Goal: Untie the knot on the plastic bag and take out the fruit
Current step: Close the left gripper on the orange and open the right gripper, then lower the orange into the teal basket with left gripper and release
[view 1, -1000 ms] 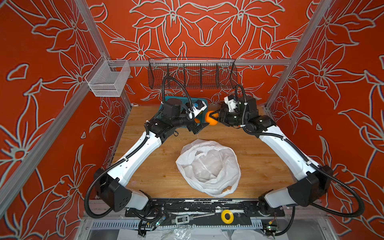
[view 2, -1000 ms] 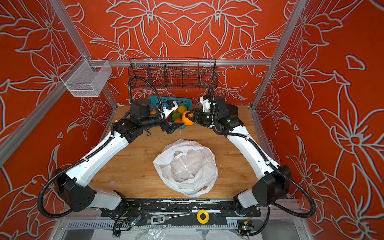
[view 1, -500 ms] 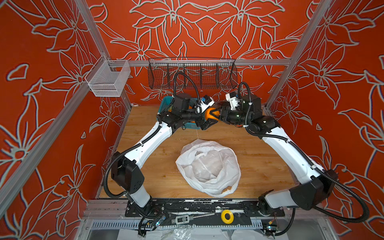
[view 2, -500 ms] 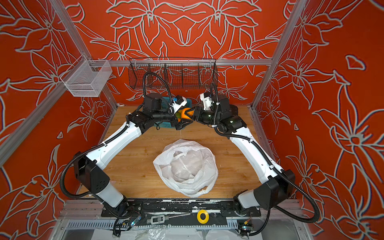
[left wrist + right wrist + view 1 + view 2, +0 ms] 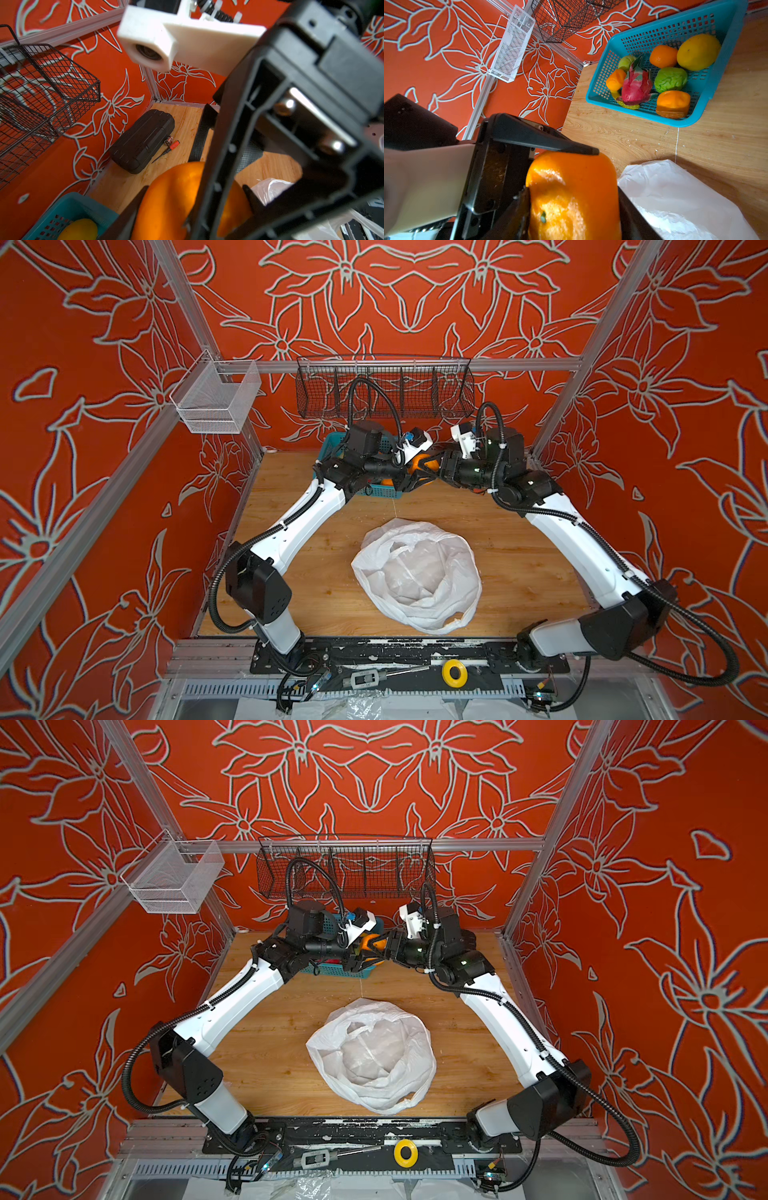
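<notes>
Next I should tip my left gripper fingers-down and lower the orange point(image 5: 419, 464) onto the teal basket's bare patch beside the bumpy green fruit to release, since that lies below.
Both arms meet at the back of the table over the right end of the teal basket point(image 5: 332, 443). An orange point(image 5: 419, 464) point(image 5: 372, 944) hangs there between them. My left gripper point(image 5: 195, 188) has a finger on each side of the orange point(image 5: 172, 203). My right gripper point(image 5: 573, 190) also has both fingers against the orange point(image 5: 575, 197), crossing the left one. The white plastic bag point(image 5: 415, 576) point(image 5: 370, 1052) lies mid-table with its mouth open; the knot is out of view. More fruit fills the basket point(image 5: 643, 118): a dragon fruit point(image 5: 635, 87), a yellow one point(image 5: 697, 52), a bumpy green one point(image 5: 670, 80).
A black wire basket point(image 5: 384, 389) hangs on the back wall and a white mesh basket point(image 5: 216, 402) on the left rail. A black case point(image 5: 143, 139) and a small screwdriver point(image 5: 166, 150) lie in the back right corner. A yellow tape roll point(image 5: 454, 672) sits on the front rail.
My left arm has swung right to the orange in my right gripper, and its jaws have come in onto the fruit. The bag has not moved.
</notes>
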Available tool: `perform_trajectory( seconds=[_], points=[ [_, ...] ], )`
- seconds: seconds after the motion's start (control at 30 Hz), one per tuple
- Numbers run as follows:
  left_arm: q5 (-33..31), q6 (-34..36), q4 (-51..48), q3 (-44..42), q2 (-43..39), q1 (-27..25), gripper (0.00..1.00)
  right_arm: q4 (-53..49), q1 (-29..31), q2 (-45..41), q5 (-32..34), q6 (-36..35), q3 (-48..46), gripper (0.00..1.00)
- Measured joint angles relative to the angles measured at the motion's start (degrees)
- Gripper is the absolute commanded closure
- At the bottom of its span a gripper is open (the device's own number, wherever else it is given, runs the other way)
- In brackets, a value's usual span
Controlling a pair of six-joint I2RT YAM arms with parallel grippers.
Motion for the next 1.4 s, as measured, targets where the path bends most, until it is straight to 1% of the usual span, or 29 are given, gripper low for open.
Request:
perform_trajectory(
  seconds=[0.13, 0.2, 0.43, 0.57, 0.7, 0.87, 0.97, 1.23, 1.4],
  points=[
    [-2.7, -0.8, -0.5, 1.3, 1.2, 0.0, 0.44, -0.1, 0.0, -0.4, 3.0, -0.5, 1.4, 0.07],
    [-4.7, -1.9, -0.5, 1.9, 1.8, 0.2, 0.44, -0.3, -0.1, -1.1, 5.5, -0.7, 1.4, 0.05],
    [-10.5, -7.3, -0.4, 2.5, 3.5, 4.2, 0.45, -0.9, -1.4, -5.9, 16.3, -0.5, 1.3, 0.03],
    [-13.9, -9.9, -0.2, 3.6, 5.2, 6.5, 0.45, -1.4, -2.5, -6.8, 20.3, -0.1, 1.0, 0.03],
    [-18.3, -11.4, -0.2, 5.6, 8.6, 8.2, 0.46, -2.6, -3.1, -6.3, 22.0, 0.1, 0.7, 0.03],
    [-23.3, -13.2, -1.8, 9.4, 14.9, 9.3, 0.46, -3.3, -3.1, -5.6, 22.9, 0.3, 0.1, 0.03],
    [-25.3, -15.6, -2.8, 11.1, 19.2, 9.5, 0.46, -3.4, -3.1, -5.6, 23.4, 0.7, -0.6, 0.03],
    [-27.1, -27.1, -1.2, 14.2, 29.5, 9.5, 0.46, -4.2, -3.2, -5.7, 24.3, 1.4, -1.7, 0.03],
    [-27.2, -30.6, -1.2, 20.0, 35.9, 9.5, 0.42, -5.2, -3.3, -6.1, 24.9, 1.6, -1.8, 0.03]
  ],
)
